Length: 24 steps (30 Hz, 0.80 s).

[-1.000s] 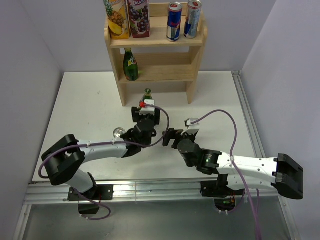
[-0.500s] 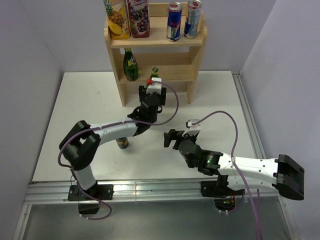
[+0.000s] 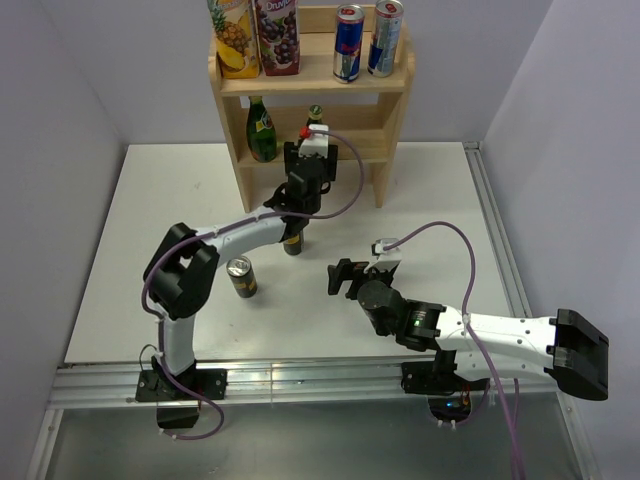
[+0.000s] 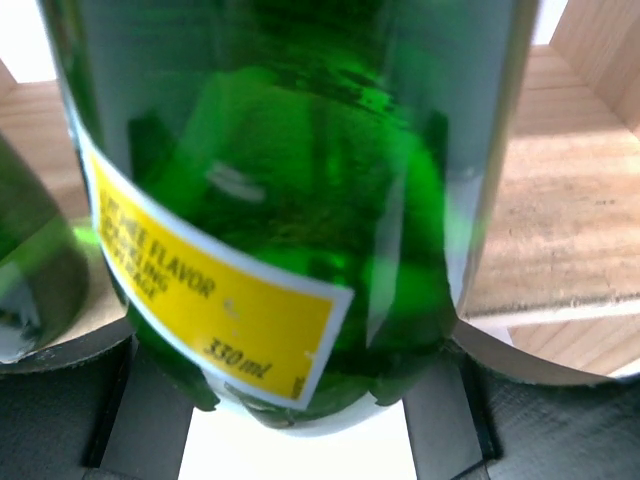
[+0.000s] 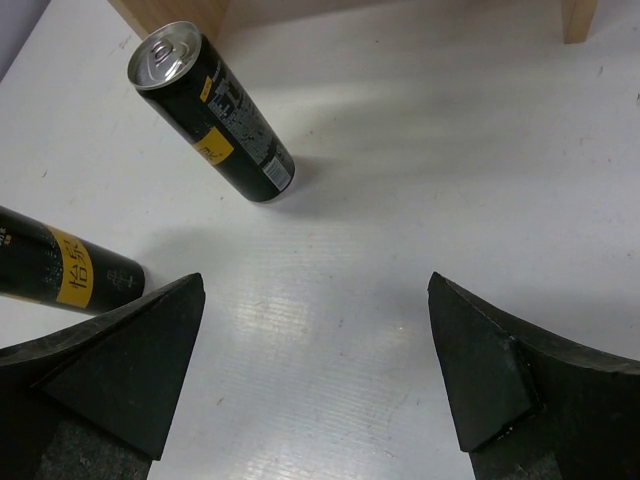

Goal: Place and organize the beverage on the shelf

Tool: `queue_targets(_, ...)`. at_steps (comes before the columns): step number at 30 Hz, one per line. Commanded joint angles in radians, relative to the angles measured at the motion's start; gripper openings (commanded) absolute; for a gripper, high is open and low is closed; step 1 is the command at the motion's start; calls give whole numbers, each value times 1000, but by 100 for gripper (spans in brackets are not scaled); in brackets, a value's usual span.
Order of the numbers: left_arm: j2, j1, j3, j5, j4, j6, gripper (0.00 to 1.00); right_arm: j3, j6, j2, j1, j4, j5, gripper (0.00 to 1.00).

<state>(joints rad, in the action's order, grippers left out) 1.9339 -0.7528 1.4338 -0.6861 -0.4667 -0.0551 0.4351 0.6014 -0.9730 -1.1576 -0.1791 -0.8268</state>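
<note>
I should push my left gripper outward and to the left in the top view next and release there, because free middle-level board [image 3: 282, 136] [image 4: 100, 288] lies outward of my left gripper, beside the first bottle.
The light wood shelf [image 3: 345, 85] stands at the back of the table. Its top tier holds two juice cartons [image 3: 256, 35] and two cans [image 3: 365, 40]. A green bottle [image 3: 261, 128] stands on the middle tier. My left gripper [image 3: 311, 148] is shut on a second green bottle [image 3: 315, 116] with a yellow label and holds it at the middle tier, right of the first. In the left wrist view this held bottle [image 4: 300, 180] fills the frame, with the other bottle [image 4: 30, 260] at the left. My right gripper [image 3: 340, 277] is open and empty over the table.
Two black cans with yellow labels stand on the table, one [image 3: 240, 277] left of centre and one [image 3: 292, 240] under the left arm. They also show in the right wrist view [image 5: 210, 115] [image 5: 60, 270]. The bottom tier's side posts [image 3: 383, 185] reach the table.
My left arm has carried the green bottle from the table's middle back and up to the shelf's middle tier. One of the black cans is now uncovered, the other still partly hidden by the left arm. The right arm has not moved.
</note>
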Motion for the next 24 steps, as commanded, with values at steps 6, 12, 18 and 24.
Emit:
queue_targets(6,51,55,161,17,-72,-9,0,-9,-2,-6,7,-39,-23,100)
queue_targets(12,99,90,229,16,-43,-17,0,-10,0,-18,6,-40,-24,100)
queue_targets(18,105,124,229,17,-24,-32,0,-6,-3,-29,6,-49,-23,100)
queue_targets(24,77,150,176,11,-43,-34,0,4,-6,-52,7,-54,-15,100)
